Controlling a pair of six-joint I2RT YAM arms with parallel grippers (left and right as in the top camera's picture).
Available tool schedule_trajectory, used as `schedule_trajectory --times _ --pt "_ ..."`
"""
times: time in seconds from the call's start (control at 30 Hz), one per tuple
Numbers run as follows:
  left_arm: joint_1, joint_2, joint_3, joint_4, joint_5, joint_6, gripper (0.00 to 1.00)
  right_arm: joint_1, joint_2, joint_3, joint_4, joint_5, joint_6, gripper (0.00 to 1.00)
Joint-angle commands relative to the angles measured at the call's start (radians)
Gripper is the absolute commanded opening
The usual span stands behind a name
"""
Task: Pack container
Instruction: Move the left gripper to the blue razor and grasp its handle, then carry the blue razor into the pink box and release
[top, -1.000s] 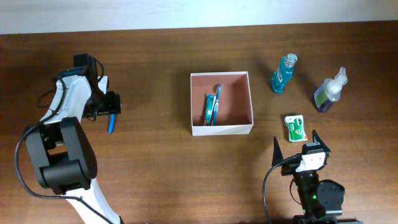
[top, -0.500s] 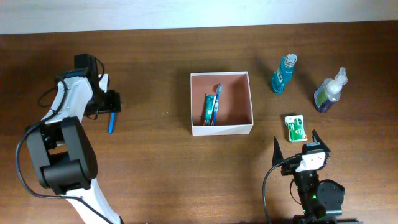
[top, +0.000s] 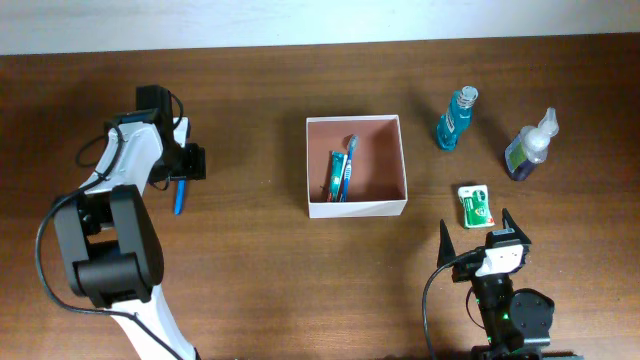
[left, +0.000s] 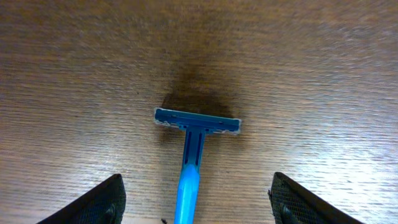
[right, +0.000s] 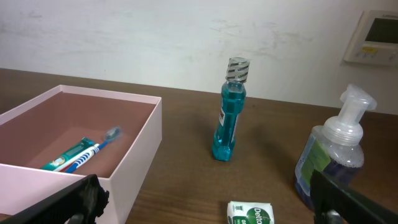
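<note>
My left gripper next needs to go down onto the blue razor's handle, between but below my open fingers, and close.
The container (top: 356, 208) is a square white-walled box with a pinkish floor at the table's middle; it also shows in the right wrist view (right: 144, 146). It holds a toothbrush (top: 347, 163) and a toothpaste tube (top: 335, 175). A blue razor (left: 189, 158) lies on the table at the left (top: 179, 196). My left gripper (left: 196, 202) is open, its fingers on either side of the razor's handle, not touching it. My right gripper (right: 205, 205) is open and empty near the front right edge (top: 478, 235), in front of a green and white soap bar (top: 474, 206).
A tall blue bottle (top: 456, 117) and a pump soap dispenser (top: 528, 145) stand at the back right, also in the right wrist view as the bottle (right: 229, 112) and dispenser (right: 329, 158). The soap bar (right: 250, 214) lies just ahead of my right fingers.
My left arm has shifted slightly right and toward the back over the razor. The right arm and all objects have stayed still.
</note>
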Motion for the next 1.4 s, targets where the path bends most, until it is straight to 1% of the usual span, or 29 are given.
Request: schedule_trajectory --times 0.0,0.5,0.57,0.63,0.7,0.77,0.8,0.87,0.9,1.0,1.13,1.27,1.37 --pt "0.003 0.027 -0.012 -0.001 0.014 0.016 0.75 -0.006 -0.008 -0.005 -0.006 -0.009 -0.006 0.98" --pt "0.003 0.027 -0.071 -0.019 0.006 0.016 0.74 -0.006 -0.008 -0.005 -0.006 -0.009 -0.006 0.98" --pt "0.003 0.027 -0.071 -0.019 0.006 0.016 0.67 -0.006 -0.008 -0.005 -0.006 -0.009 -0.006 0.99" --pt "0.003 0.027 -0.071 -0.019 0.006 0.016 0.56 -0.006 -0.008 -0.005 -0.006 -0.009 -0.006 0.98" --pt "0.003 0.027 -0.071 -0.019 0.006 0.016 0.48 -0.006 -0.008 -0.005 -0.006 -0.009 -0.006 0.98" --pt "0.003 0.027 -0.071 -0.021 0.006 0.016 0.37 -0.006 -0.008 -0.005 -0.006 -0.009 -0.006 0.98" --pt "0.003 0.027 -0.071 -0.023 0.006 0.016 0.28 -0.006 -0.008 -0.005 -0.006 -0.009 -0.006 0.98" --pt "0.003 0.027 -0.071 -0.024 0.006 0.016 0.19 -0.006 -0.008 -0.005 -0.006 -0.009 -0.006 0.98" --pt "0.002 0.027 -0.070 -0.025 0.006 0.016 0.16 -0.006 -0.008 -0.005 -0.006 -0.009 -0.006 0.98" --pt "0.002 0.027 -0.063 -0.034 0.006 0.016 0.15 -0.006 -0.008 -0.005 -0.006 -0.009 -0.006 0.98" --pt "0.002 0.027 -0.036 -0.055 0.007 0.016 0.04 -0.006 -0.008 -0.005 -0.006 -0.009 -0.006 0.98" --pt "-0.007 0.027 0.027 -0.090 0.007 0.016 0.03 -0.006 -0.008 -0.005 -0.006 -0.009 -0.006 0.98" --pt "-0.034 0.027 0.112 -0.131 0.008 0.016 0.03 -0.006 -0.008 -0.005 -0.006 -0.009 -0.006 0.98"
